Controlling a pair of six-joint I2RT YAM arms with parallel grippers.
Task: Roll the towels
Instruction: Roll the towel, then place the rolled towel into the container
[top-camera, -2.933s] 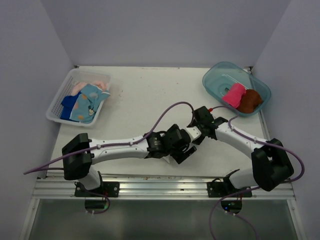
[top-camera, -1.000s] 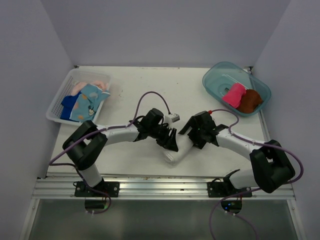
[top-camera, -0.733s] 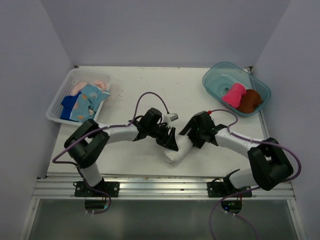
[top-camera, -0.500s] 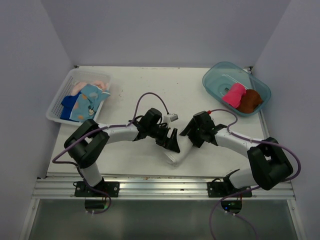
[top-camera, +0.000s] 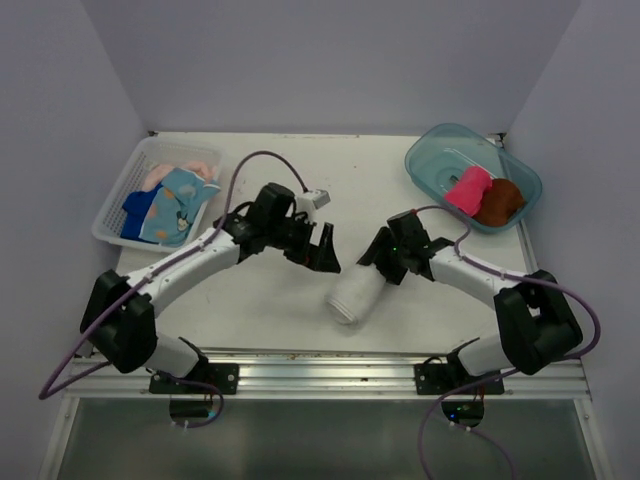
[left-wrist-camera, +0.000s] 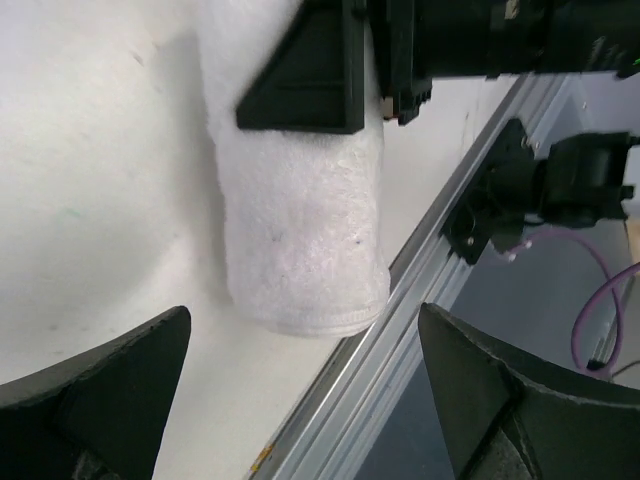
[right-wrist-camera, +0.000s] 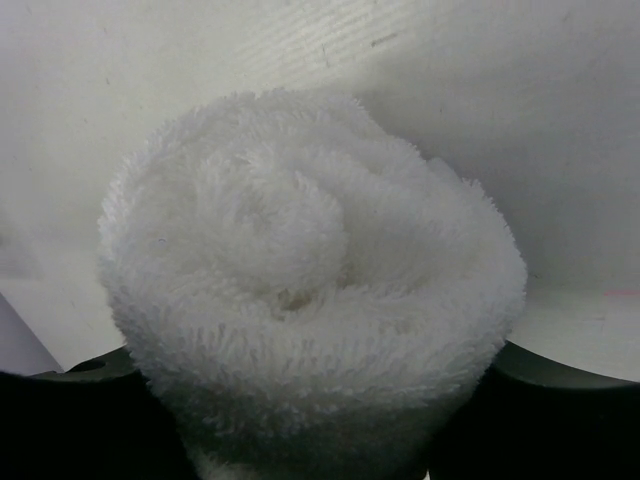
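The space beside the hot pink towel is empty. My right gripper will next lift the white towel (top-camera: 353, 296) outward, lower it into the teal tub (top-camera: 446, 164) in that space and let it go.
A rolled white towel (top-camera: 353, 296) lies on the table near the front edge. My right gripper (top-camera: 383, 264) is shut on its far end; in the right wrist view the spiral end of the white towel (right-wrist-camera: 310, 270) fills the space between the dark fingers (right-wrist-camera: 70, 425). My left gripper (top-camera: 322, 250) hangs open up and to the left of the roll, apart from it. The left wrist view shows the white towel (left-wrist-camera: 300, 230) beyond my spread fingertips (left-wrist-camera: 110, 395), with the right gripper's black finger (left-wrist-camera: 310, 70) on its far end.
A white lattice basket (top-camera: 112, 215) at the back left holds a light blue printed towel (top-camera: 175, 205), a royal blue one (top-camera: 135, 213) and a pale peach one (top-camera: 190, 160). A clear teal tub (top-camera: 430, 160) at the back right holds rolled hot pink (top-camera: 467, 190) and brown (top-camera: 498, 202) towels. The metal rail (top-camera: 330, 375) borders the near edge.
My left gripper, open wide, drew back up and to the left, off the white roll. My right gripper closed on the roll's far end.
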